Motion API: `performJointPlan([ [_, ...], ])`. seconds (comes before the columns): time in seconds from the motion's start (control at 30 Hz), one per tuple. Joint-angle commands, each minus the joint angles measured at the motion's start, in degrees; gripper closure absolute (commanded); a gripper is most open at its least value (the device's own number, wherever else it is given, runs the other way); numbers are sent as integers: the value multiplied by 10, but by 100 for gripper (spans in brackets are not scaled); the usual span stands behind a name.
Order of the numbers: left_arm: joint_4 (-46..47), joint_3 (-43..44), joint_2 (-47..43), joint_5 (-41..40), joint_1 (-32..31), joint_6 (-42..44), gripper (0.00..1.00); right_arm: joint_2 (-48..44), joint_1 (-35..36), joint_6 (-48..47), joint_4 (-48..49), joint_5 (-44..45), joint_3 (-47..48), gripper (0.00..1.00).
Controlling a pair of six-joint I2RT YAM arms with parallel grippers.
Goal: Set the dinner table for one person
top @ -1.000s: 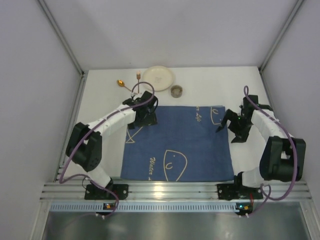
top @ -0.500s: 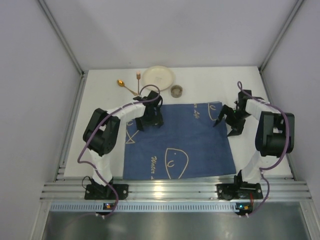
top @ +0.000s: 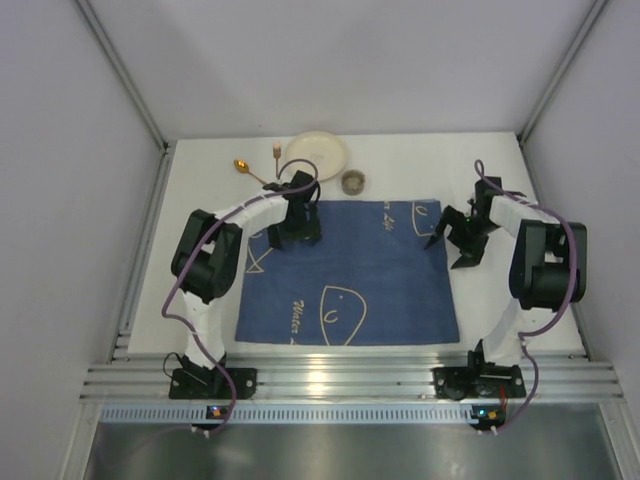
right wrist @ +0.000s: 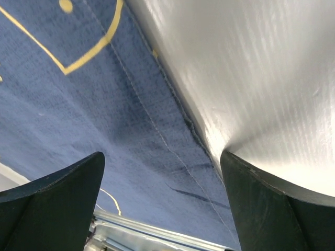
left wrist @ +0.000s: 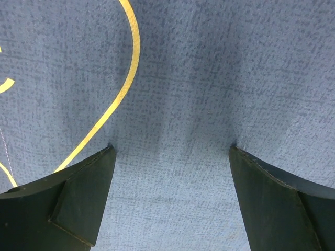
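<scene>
With the mat flat, my left gripper rises next, reaches outward to the cream plate and lowers its open fingers onto the plate's rim beside the utensils.
On the white dinner table [top: 420, 165] lies a blue placemat [top: 370, 270] with yellow line drawings. My left gripper [top: 295, 238] is open at the mat's far left corner. In the left wrist view both fingertips press down on the cloth [left wrist: 183, 78], which wrinkles faintly across the left gripper [left wrist: 171, 148]. My right gripper [top: 450, 248] is open at the mat's far right edge. The right gripper [right wrist: 162, 156] straddles the hem: one finger over the cloth [right wrist: 104, 104], the other on the bare table [right wrist: 251, 78]. Neither holds anything.
A cream plate [top: 317, 155] sits at the far edge of the table. A small grey cup [top: 353, 182] stands just in front of it. A gold spoon [top: 245, 167] and a second utensil [top: 276, 152] lie to the plate's left. Grey walls close in both sides.
The placemat has slid toward the far side and a little left, and lies squarer. Both grippers moved with it, staying open.
</scene>
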Motion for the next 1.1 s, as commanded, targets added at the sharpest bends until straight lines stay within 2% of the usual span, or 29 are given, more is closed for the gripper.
performJointPlan([
  [0.0, 3, 28, 29, -24, 5, 33, 5, -7, 22, 5, 20, 19, -46, 7],
  [0.17, -28, 53, 23, -29, 5, 21, 4, -27, 31, 8, 27, 17, -56, 7],
  [0.4, -60, 32, -14, -25, 6, -27, 4, -28, 31, 11, 29, 14, -28, 6],
  [0.7, -87, 11, -51, -35, 5, -41, 4, -72, 31, 11, 23, 21, -11, 7],
  [0.93, -99, 122, -63, -64, 25, -34, 2, -142, 31, 26, 7, 31, 5, 6],
  [1.07, -55, 214, -18, -15, 80, -6, 2, -178, 31, 49, 1, 32, 10, 6],
])
